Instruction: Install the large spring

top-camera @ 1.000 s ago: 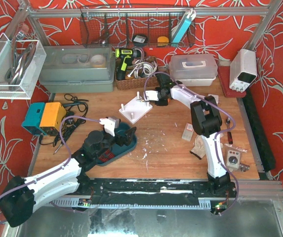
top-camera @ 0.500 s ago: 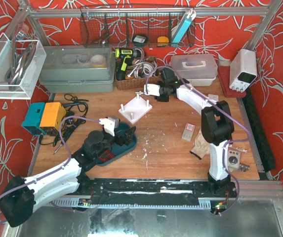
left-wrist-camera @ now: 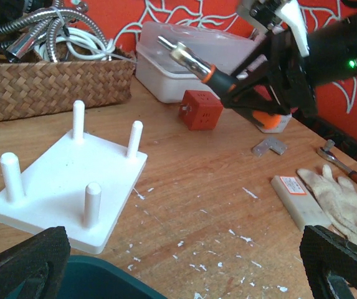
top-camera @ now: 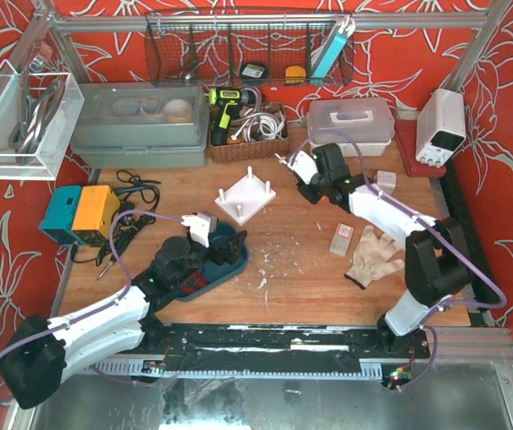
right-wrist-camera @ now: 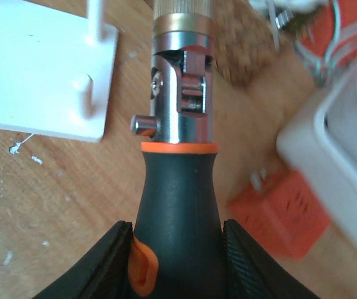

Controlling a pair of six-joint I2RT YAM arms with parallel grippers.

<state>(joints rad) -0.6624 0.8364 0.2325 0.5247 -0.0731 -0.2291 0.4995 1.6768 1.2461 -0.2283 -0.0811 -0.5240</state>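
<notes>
The right gripper turns and brings the screwdriver down next to release it on the bare tabletop (top-camera: 320,211) beside the red cube, which lies clear below the gripper.
My right gripper (right-wrist-camera: 178,249) is shut on the black-and-orange handle of a screwdriver (right-wrist-camera: 178,180), whose metal chuck points away from the camera. In the top view the right gripper (top-camera: 314,175) hangs in the air to the right of the white four-peg plate (top-camera: 245,197), clear of it. The left wrist view has that screwdriver (left-wrist-camera: 206,71) above the table, beyond the plate (left-wrist-camera: 66,187). My left gripper (top-camera: 216,249) is open and empty over the teal tray (top-camera: 236,260); its fingertips (left-wrist-camera: 22,261) frame the lower corners. The large spring is in the teal tray.
A red cube (left-wrist-camera: 203,111) and a white lidded box (top-camera: 350,121) lie behind the right gripper, a wicker basket (left-wrist-camera: 47,87) behind the plate. A glove (top-camera: 372,255) and a labelled block (top-camera: 341,237) lie to the right. A blue-orange box (top-camera: 81,213) is at the left.
The right arm has risen and shifted slightly right from beside the peg plate, carrying the screwdriver with it. The left arm has stayed still.
</notes>
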